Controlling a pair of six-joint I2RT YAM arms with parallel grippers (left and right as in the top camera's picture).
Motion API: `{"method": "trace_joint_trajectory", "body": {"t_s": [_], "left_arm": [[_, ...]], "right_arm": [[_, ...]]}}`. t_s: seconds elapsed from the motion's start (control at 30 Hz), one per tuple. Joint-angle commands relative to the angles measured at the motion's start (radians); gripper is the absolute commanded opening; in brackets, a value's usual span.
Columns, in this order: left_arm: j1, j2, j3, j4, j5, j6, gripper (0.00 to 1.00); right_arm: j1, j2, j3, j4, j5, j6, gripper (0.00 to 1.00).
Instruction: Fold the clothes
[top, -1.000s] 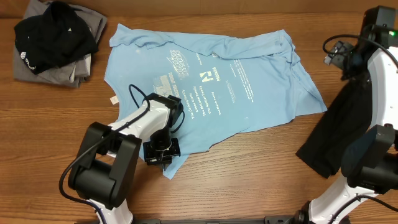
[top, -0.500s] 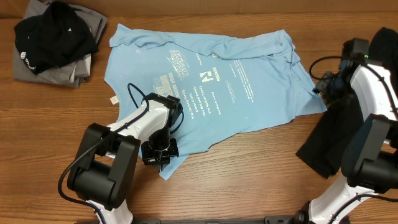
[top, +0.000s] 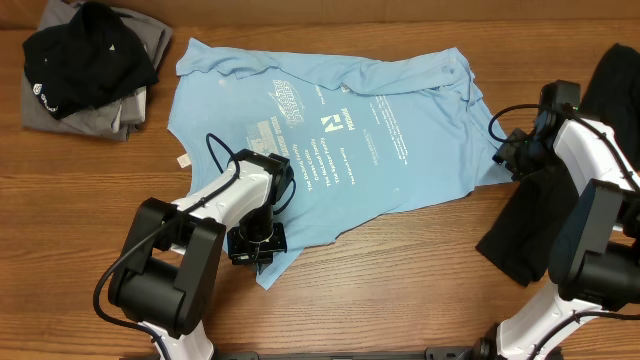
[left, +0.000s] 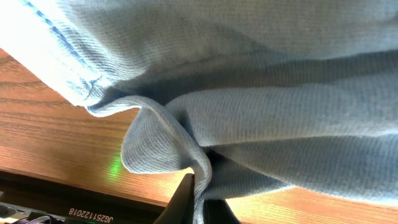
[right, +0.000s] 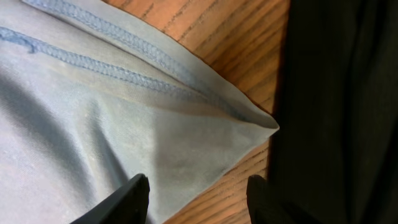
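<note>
My left gripper rises next, carries the pinched corner outward and lowers it onto the blue fabric (top: 235, 128) beside the lettering to release, since the shirt still lies spread.
The sky-blue T-shirt (top: 340, 140) lies spread on the wooden table with white lettering up. My left gripper (top: 257, 252) is shut on the shirt's bottom corner; in the left wrist view a pinched fold of blue fabric (left: 205, 168) sits between the fingertips (left: 200, 205). My right gripper (top: 512, 155) is open over the shirt's right corner (right: 249, 124), its fingers (right: 199, 202) spread with the corner and bare wood between them. The long black garment (top: 560, 190) lies at the right edge, right beside that corner (right: 336, 93).
A pile of black (top: 85, 55) and grey clothes (top: 110, 112) sits at the back left corner. Bare wooden table (top: 400, 280) lies in front of the shirt.
My right gripper has come down and left from the far right edge to the shirt's right corner. My left gripper has stayed shut on the bottom corner, barely moving.
</note>
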Motion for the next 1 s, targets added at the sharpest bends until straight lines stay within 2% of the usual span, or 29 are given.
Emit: {"method": "trace_joint_trajectory", "body": {"t_s": [0.0, 0.1, 0.53, 0.67, 0.8, 0.97], "left_arm": [[0.006, -0.024, 0.010, 0.000, -0.011, 0.010, 0.06], [0.006, -0.024, 0.010, 0.002, -0.011, 0.010, 0.06], [0.007, -0.024, 0.010, 0.006, -0.011, 0.010, 0.06], [0.007, -0.024, 0.010, 0.016, -0.010, 0.010, 0.06], [0.007, -0.024, 0.010, 0.026, 0.003, 0.010, 0.04], [0.007, -0.031, 0.019, -0.009, 0.016, 0.021, 0.04]], "right_arm": [[-0.004, 0.023, -0.005, 0.015, 0.001, 0.011, 0.53], [-0.004, 0.064, -0.005, 0.017, 0.001, 0.030, 0.49], [-0.004, 0.106, -0.005, 0.009, 0.043, 0.033, 0.51], [-0.004, 0.121, -0.005, 0.017, 0.063, 0.034, 0.31], [-0.004, 0.128, -0.005, 0.027, 0.082, 0.069, 0.05], [-0.004, 0.127, 0.021, 0.019, 0.092, 0.090, 0.04]]}}
